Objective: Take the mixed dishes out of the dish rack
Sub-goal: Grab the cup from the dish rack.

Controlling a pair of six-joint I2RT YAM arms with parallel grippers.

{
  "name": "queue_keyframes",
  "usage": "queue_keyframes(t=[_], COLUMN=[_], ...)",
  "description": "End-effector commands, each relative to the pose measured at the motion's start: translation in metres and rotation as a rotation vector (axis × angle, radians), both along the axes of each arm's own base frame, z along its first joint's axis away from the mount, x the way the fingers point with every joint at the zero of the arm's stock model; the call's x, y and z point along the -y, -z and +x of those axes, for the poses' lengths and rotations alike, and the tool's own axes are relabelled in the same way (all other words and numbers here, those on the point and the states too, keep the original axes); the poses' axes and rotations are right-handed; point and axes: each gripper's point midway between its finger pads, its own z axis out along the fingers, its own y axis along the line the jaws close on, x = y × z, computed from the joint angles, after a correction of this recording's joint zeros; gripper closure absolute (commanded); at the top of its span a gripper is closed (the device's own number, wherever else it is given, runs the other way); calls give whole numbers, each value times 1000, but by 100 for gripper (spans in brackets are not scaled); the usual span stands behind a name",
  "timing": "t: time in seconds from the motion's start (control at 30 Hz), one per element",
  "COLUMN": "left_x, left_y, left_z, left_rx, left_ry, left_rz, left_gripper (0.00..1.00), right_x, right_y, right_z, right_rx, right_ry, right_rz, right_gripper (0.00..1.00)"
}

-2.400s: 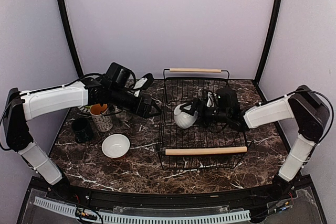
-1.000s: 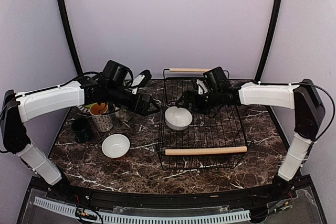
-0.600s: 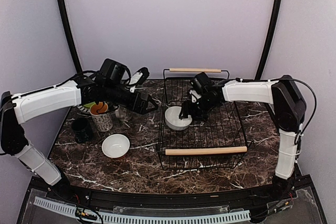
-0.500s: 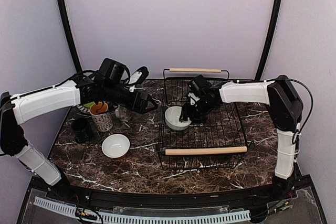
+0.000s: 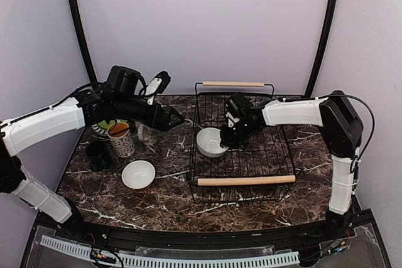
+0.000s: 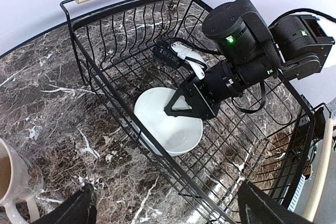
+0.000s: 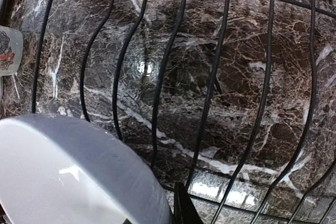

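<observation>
I will raise my right gripper over the dish rack's side, move left in the top view and lower to release onto the second white bowl (image 5: 138, 174), since it stands empty.
The dish rack (image 5: 245, 181) stands right of centre, with one white bowl (image 5: 210, 143) inside near its left wall. My right gripper (image 5: 226, 135) is shut on that bowl's right rim. The left wrist view shows the same bowl (image 6: 168, 129) with the right gripper (image 6: 185, 106) pinching its far edge. In the right wrist view the bowl's outer wall (image 7: 68, 171) fills the lower left, with one finger (image 7: 184, 211) against it and the rack's wires (image 7: 271, 35) beyond. My left gripper (image 5: 171, 120) hangs open over the table left of the rack, holding nothing.
On the table left of the rack stand a patterned mug with an orange inside (image 5: 120, 139), a dark cup (image 5: 97, 154), a pale mug (image 5: 147, 134) and a second white bowl (image 5: 138, 174). A lime-green plate (image 5: 102, 127) peeks out under the left arm.
My right gripper came down from the rack's back onto the bowl and shut on its rim. The left arm rose, still open.
</observation>
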Motion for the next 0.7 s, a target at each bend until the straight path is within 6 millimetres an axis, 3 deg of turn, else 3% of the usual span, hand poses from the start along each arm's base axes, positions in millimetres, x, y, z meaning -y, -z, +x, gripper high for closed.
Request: queue_keyframes(t=[0.0, 0.2, 0.47, 0.67], left_x=[-3, -15, -26, -35], left_y=[-23, -43, -60, -75], left_z=[-11, -13, -17, -22], left_rx=[79, 162, 248, 317], left_ry=[24, -16, -38, -57], left_rz=[-76, -107, -137, -164], left_gripper=[7, 5, 5, 4], right_x=[2, 14, 23, 14], right_y=[-30, -59, -104, -143], right_z=[0, 0, 4, 3], right_rx=[80, 162, 276, 377], right_ry=[13, 18, 19, -31], right_rz=[27, 27, 35, 78], right_gripper=[92, 100, 100, 100])
